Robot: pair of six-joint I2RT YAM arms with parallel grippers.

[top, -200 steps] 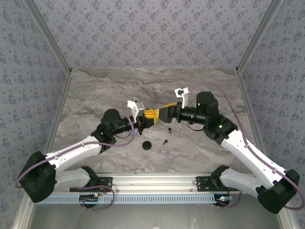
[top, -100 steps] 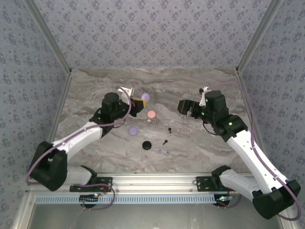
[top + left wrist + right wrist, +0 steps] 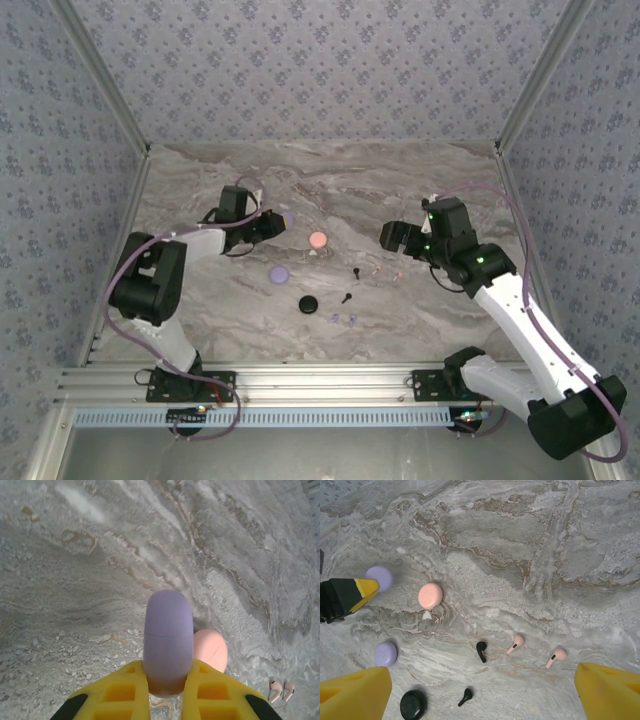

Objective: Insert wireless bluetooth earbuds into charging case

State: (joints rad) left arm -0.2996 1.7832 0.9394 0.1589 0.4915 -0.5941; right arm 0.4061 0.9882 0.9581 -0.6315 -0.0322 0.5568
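The left gripper lowers the lilac charging case [image 3: 168,635] onto bare marble [image 3: 132,641] beside the pink case next and releases it, since that clear spot lies below.
My left gripper [image 3: 278,220] is shut on a lilac charging case [image 3: 168,635], held edge-on between its yellow fingers [image 3: 120,690] above the table's back left. A pink case [image 3: 318,240] lies just right of it. On the marble lie two black earbuds [image 3: 481,651] [image 3: 465,696], two pale pink earbuds [image 3: 515,643] [image 3: 556,656] and a lilac pair [image 3: 343,319]. My right gripper [image 3: 482,675] hovers open above the black and pink earbuds with nothing between its fingers.
A second lilac round case [image 3: 279,272] and a black case [image 3: 308,304] lie on the table [image 3: 200,290] left of the earbuds. Patterned walls [image 3: 320,70] close in the back and both sides.
The two grippers, joined at the centre a second ago, have parted. My left arm swung back left with the lilac case. My right gripper drew back right and opened a little wider.
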